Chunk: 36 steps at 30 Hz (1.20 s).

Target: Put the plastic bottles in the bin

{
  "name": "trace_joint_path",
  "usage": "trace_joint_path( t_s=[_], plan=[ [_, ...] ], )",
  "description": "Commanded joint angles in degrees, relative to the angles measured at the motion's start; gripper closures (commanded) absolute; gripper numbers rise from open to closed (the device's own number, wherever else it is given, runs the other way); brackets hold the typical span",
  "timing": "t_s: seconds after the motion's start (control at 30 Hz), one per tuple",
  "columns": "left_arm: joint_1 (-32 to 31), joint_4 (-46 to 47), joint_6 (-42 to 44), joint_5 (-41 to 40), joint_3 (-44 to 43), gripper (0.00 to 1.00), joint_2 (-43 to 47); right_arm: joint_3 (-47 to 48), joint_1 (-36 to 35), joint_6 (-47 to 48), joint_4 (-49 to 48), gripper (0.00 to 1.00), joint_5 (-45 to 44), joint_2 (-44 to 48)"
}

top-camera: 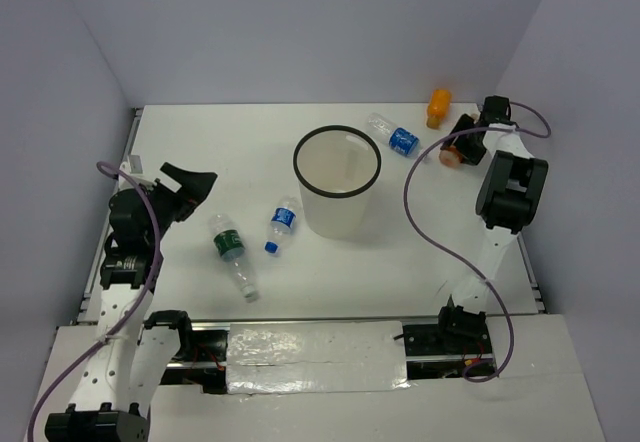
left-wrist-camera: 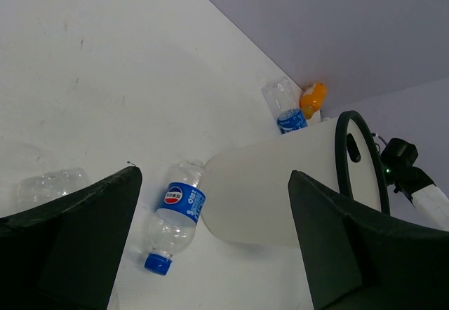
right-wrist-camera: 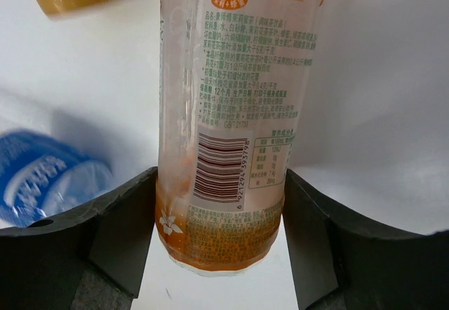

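My right gripper lifts its bottle next, carries it left in the top view over the bin's opening (top-camera: 337, 162) and releases it, since the bin's opening lies higher.
The bin (top-camera: 338, 177) stands mid-table. A green-label bottle (top-camera: 230, 250) and a blue-label bottle (top-camera: 281, 224) lie left of it. A second blue-label bottle (top-camera: 394, 136) and a small orange bottle (top-camera: 438, 108) lie at the back right. My right gripper (top-camera: 462, 138) is there, shut on a pale peach-labelled bottle (right-wrist-camera: 224, 113) near its base; both fingers (right-wrist-camera: 126, 219) touch its sides. My left gripper (top-camera: 198, 182) is open and empty above the table, left of the bin. In the left wrist view the blue-label bottle (left-wrist-camera: 175, 215) lies between and beyond its fingers (left-wrist-camera: 70, 240).
Grey walls enclose the table on three sides. The right arm's cable (top-camera: 420, 212) loops over the table right of the bin. The bin (left-wrist-camera: 280, 191) also shows in the left wrist view, close beside the blue-label bottle.
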State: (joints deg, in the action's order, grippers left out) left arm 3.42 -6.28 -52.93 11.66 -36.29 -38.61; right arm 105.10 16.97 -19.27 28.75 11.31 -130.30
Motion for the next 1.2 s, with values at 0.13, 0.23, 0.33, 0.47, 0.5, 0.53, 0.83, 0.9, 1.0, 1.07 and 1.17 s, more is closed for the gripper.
trace_joint_path(
  t_s=[0.13, 0.23, 0.33, 0.47, 0.5, 0.53, 0.83, 0.9, 1.0, 1.07, 1.17],
  plan=[
    [-0.1, 3.9, -1.1, 1.9, 2.0, 0.01, 2.3, -15.3, 0.6, 8.3, -5.1, 0.69, 3.4, 22.0],
    [-0.2, 4.3, -1.1, 2.4, 2.9, 0.01, 3.2, -19.9, 0.4, 13.4, -6.5, 0.75, 6.9, 28.6],
    [-0.2, 4.5, -1.0, 2.7, 3.8, 0.01, 4.0, -22.7, -0.1, 18.5, -6.7, 0.77, 11.4, 38.7],
    [-0.2, 5.0, -1.0, 3.9, 4.9, 0.01, 4.9, -24.8, -2.6, 26.0, -5.3, 0.78, 21.2, 47.6],
    [-0.2, 4.8, -0.9, 4.0, 4.9, 0.01, 5.3, -25.5, -3.4, 29.3, -4.3, 0.78, 25.8, 49.3],
    [-0.2, 4.5, -0.7, 4.1, 4.9, 0.01, 5.5, -25.9, -6.1, 30.5, -4.1, 0.78, 27.3, 52.8],
    [-0.2, -4.2, 1.4, 2.3, 4.2, 0.01, 7.8, -31.1, -27.1, 32.9, -7.3, 0.78, 28.0, 64.3],
    [-0.1, -6.1, 1.4, 1.5, 4.0, 0.01, 8.2, -31.9, -30.3, 32.8, -7.9, 0.77, 26.3, 63.9],
    [-0.2, -10.2, 1.3, -0.2, 3.4, 0.01, 8.6, -33.7, -36.4, 33.7, -9.5, 0.77, 23.0, 63.4],
    [-0.2, -13.2, 1.4, -0.8, 3.0, 0.01, 8.6, -35.1, -39.6, 34.2, -11.6, 0.74, 20.7, 62.9],
    [-0.2, -16.4, 1.2, -1.6, 2.5, 0.01, 8.5, -35.1, -41.4, 34.2, -13.2, 0.72, 18.5, 60.7]
  ],
)
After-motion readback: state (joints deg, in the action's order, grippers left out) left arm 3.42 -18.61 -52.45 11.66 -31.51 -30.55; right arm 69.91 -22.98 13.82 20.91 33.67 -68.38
